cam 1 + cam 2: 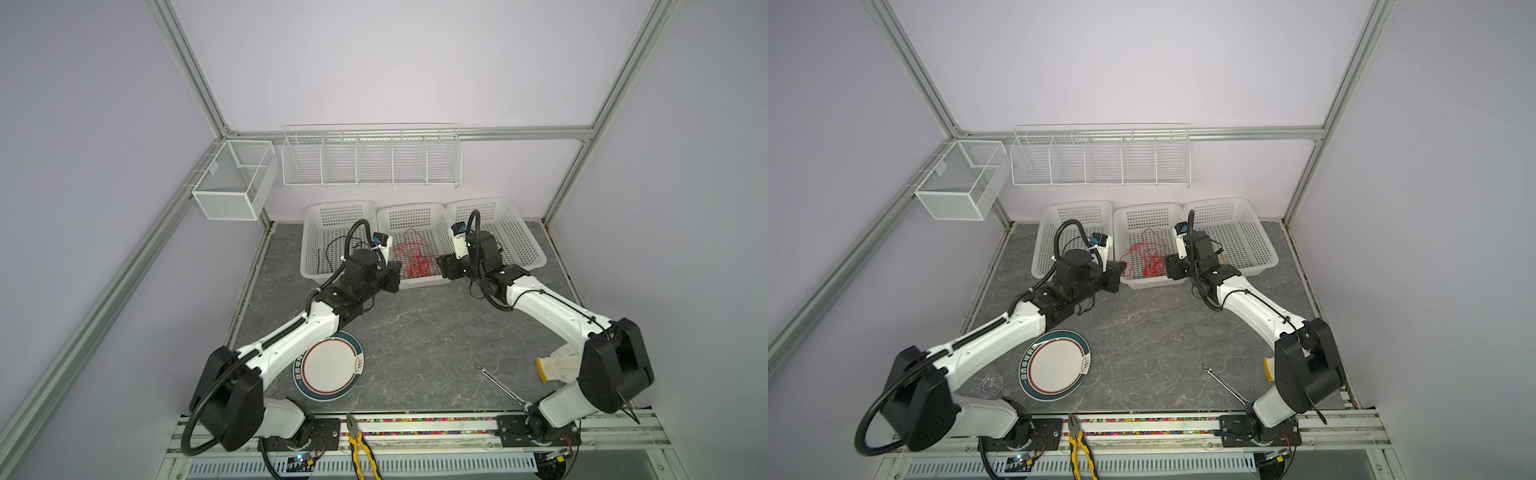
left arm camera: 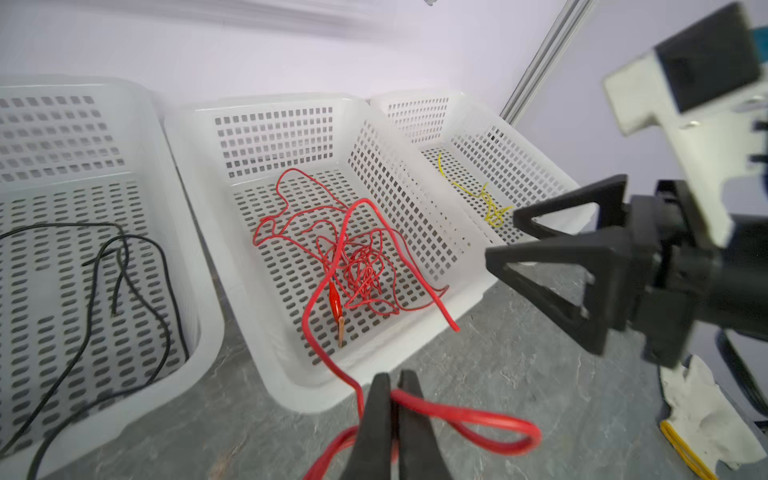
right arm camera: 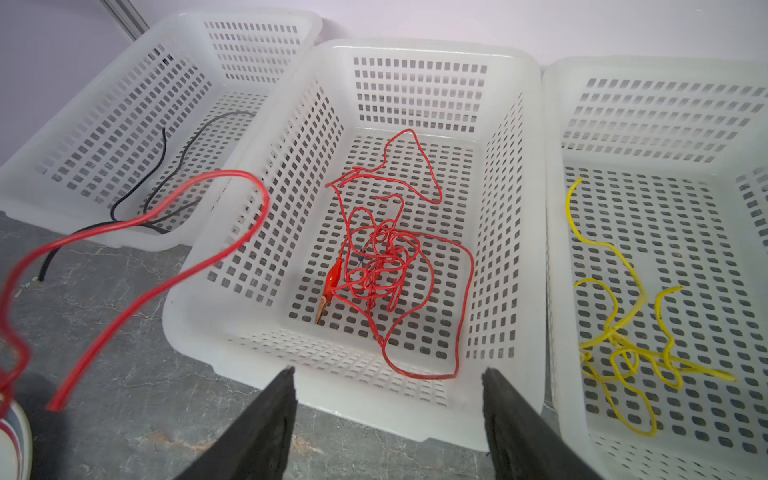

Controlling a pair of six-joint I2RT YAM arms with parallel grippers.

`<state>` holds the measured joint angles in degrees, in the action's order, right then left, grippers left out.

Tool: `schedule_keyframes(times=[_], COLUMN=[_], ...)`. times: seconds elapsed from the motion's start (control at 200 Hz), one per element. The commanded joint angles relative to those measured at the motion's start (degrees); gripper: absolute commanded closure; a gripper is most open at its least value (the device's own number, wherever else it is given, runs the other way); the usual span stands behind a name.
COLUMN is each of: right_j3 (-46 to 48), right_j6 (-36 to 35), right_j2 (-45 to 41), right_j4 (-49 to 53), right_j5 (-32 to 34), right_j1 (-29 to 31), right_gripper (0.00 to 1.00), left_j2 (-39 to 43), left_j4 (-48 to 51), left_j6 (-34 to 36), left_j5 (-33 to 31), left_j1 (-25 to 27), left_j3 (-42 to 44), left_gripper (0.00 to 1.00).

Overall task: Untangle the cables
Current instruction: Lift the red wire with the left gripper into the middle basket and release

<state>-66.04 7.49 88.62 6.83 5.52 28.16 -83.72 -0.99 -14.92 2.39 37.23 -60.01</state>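
Observation:
I will next move my left gripper outward over the middle basket's rim and lower it onto the near side of the red tangle (image 1: 413, 270) (image 2: 342, 297) to release, since red cables lie there.
A tangle of thin red cables (image 1: 413, 259) (image 1: 1150, 257) (image 3: 378, 266) with a red clip (image 2: 336, 303) lies in the middle white basket (image 1: 415, 284). My left gripper (image 2: 395, 376) (image 1: 397, 274) is shut on a thicker red cable (image 2: 478, 415) (image 3: 166, 199) just in front of that basket, and the cable arcs up over the rim. Black cables (image 2: 124, 266) (image 3: 183, 145) lie in the left basket (image 1: 311, 232). Yellow cables (image 2: 490, 203) (image 3: 623, 332) lie in the right basket (image 1: 523, 232). My right gripper (image 3: 388, 370) (image 1: 440, 266) (image 2: 503, 235) hangs open and holds nothing, at the middle basket's front right.
On the table near the front are a plate (image 1: 330, 365), a wrench (image 1: 500, 384) and a white glove (image 1: 557, 365). Pliers (image 1: 361, 449) rest on the front rail. A wire rack (image 1: 370, 158) hangs on the back wall and a mesh box (image 1: 232, 183) on the left wall.

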Motion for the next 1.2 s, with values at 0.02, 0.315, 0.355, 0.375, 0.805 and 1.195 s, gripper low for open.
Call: schedule_keyframes(times=[0.02, 0.315, 0.355, 0.375, 0.805, 1.195], right_j3=[2.4, 6.4, 6.5, 6.5, 5.3, 5.5], right_j6=[-0.7, -1.5, -1.5, -1.6, -2.3, -2.0], right_j2=[-3.6, -8.1, -8.1, -8.0, -7.7, -7.9], right_j4=[-1.4, -0.7, -0.4, -0.3, 0.0, 0.2], right_j5=[4.2, 6.7, 6.3, 6.0, 5.2, 4.9], right_j1=[-0.2, -0.4, -0.5, -0.5, -0.4, -0.5], right_gripper=[0.27, 0.24, 0.24, 0.24, 0.24, 0.22], left_j2=[-8.0, -26.6, -28.7, -29.6, -35.6, -27.7], left_j4=[0.5, 11.8, 13.6, 14.4, 19.0, 17.8], left_j6=[-0.4, -0.3, -0.1, 0.0, 1.6, 2.1], left_j5=[1.6, 0.3, -0.1, -0.3, 2.1, 2.0], left_j1=[-1.8, -3.1, -3.1, -3.1, -3.1, -3.0], left_j3=[-7.9, -27.0, -29.1, -30.1, -36.3, -34.1], left_gripper=[1.00, 1.00, 1.00, 1.00, 0.76, 0.01])
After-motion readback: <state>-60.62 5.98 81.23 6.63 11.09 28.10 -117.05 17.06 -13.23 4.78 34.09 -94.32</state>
